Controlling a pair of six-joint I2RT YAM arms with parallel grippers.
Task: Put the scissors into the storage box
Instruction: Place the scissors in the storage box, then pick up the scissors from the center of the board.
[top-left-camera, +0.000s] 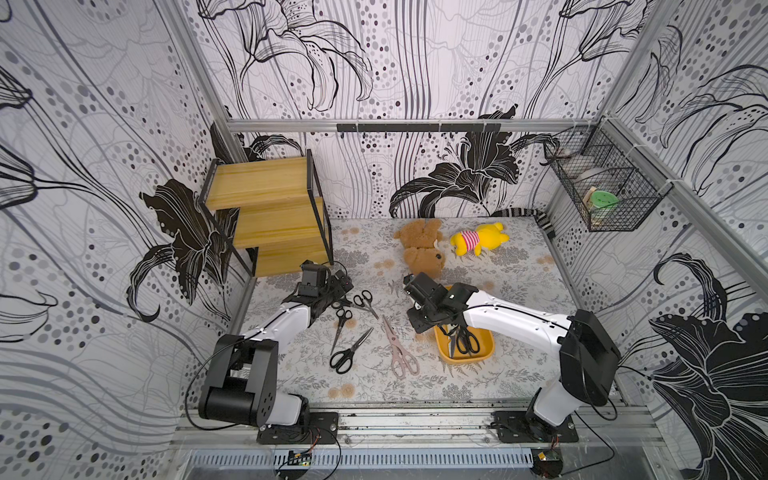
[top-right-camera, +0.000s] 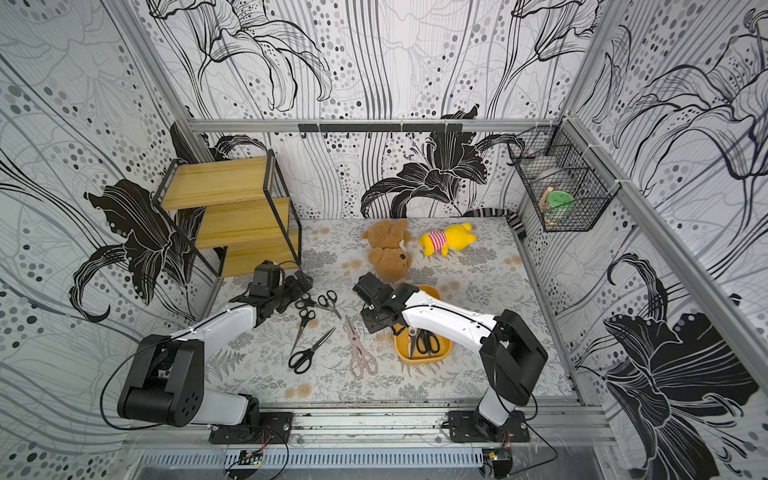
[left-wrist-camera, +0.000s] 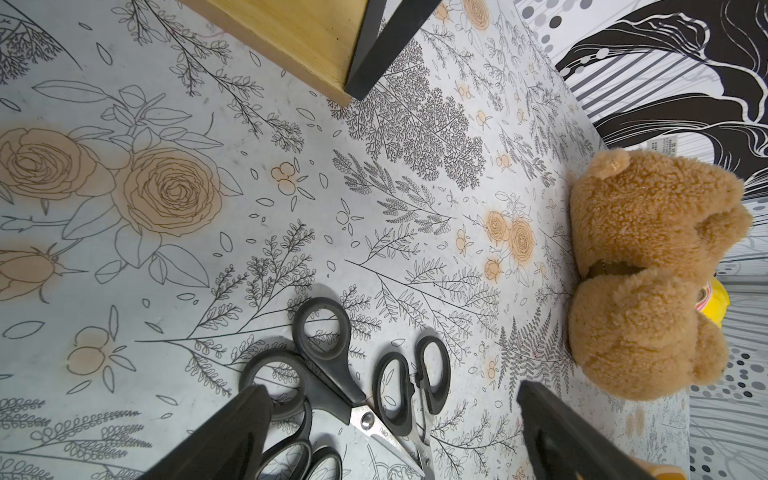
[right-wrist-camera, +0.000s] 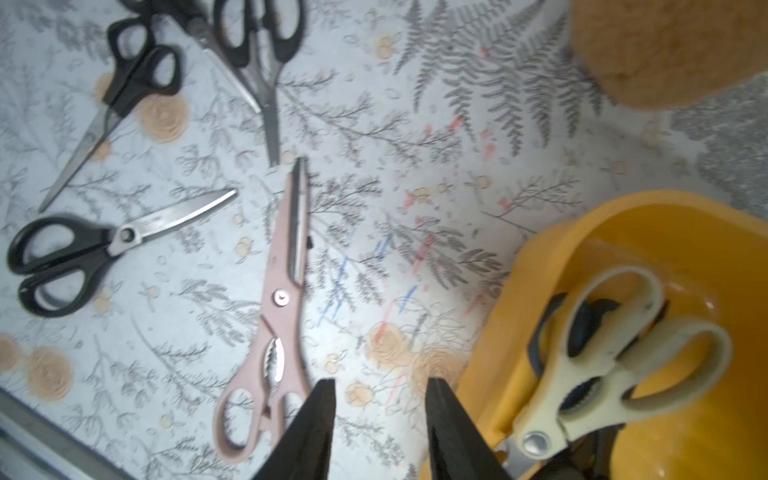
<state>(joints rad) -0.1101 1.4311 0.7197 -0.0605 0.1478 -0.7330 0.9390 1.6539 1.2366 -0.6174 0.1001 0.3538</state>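
Observation:
The pink shears' handle nearest the box lies uncovered on the mat. I will bring my right gripper down and back onto that handle's loop rim.
The yellow-orange storage box sits right of centre and holds cream shears and black-handled scissors. My right gripper hangs open and empty just beside the box's left wall. Pale pink shears lie on the mat left of the box. Further left lie four black-handled scissors. My left gripper is open above the overlapping black handles and holds nothing.
A brown teddy and a yellow plush lie behind the box. A stepped wooden shelf stands at the back left, close to the left arm. A black wire basket hangs on the right wall.

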